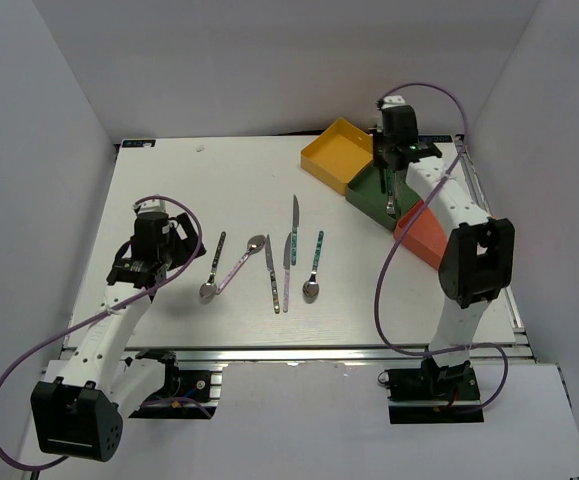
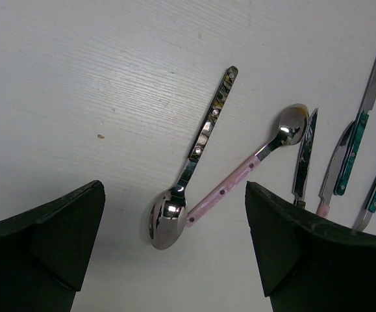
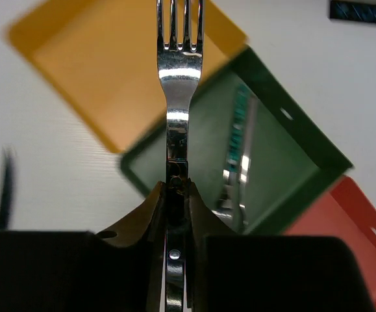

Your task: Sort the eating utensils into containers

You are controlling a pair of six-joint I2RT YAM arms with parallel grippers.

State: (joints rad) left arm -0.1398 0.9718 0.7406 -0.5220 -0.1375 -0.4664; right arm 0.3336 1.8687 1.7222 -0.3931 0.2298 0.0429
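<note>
The green tray is below, and its bottom is clear next to the teal-handled utensil. My right gripper should next lower the fork onto the tray's bottom and let go of the fork's handle.
Several utensils lie in a loose row mid-table: a black-handled spoon, a pink-handled spoon, a dark-handled knife, a pink-handled knife, a teal-handled knife and a teal-handled spoon. My left gripper is open and empty, left of the black-handled spoon and the pink-handled spoon. My right gripper is shut on the handle of a fork, held above the yellow tray and green tray. A teal-handled utensil lies in the green tray.
The three trays sit joined in a diagonal row at the back right: yellow, green, red-orange. White walls close the table on three sides. Purple cables loop beside each arm.
</note>
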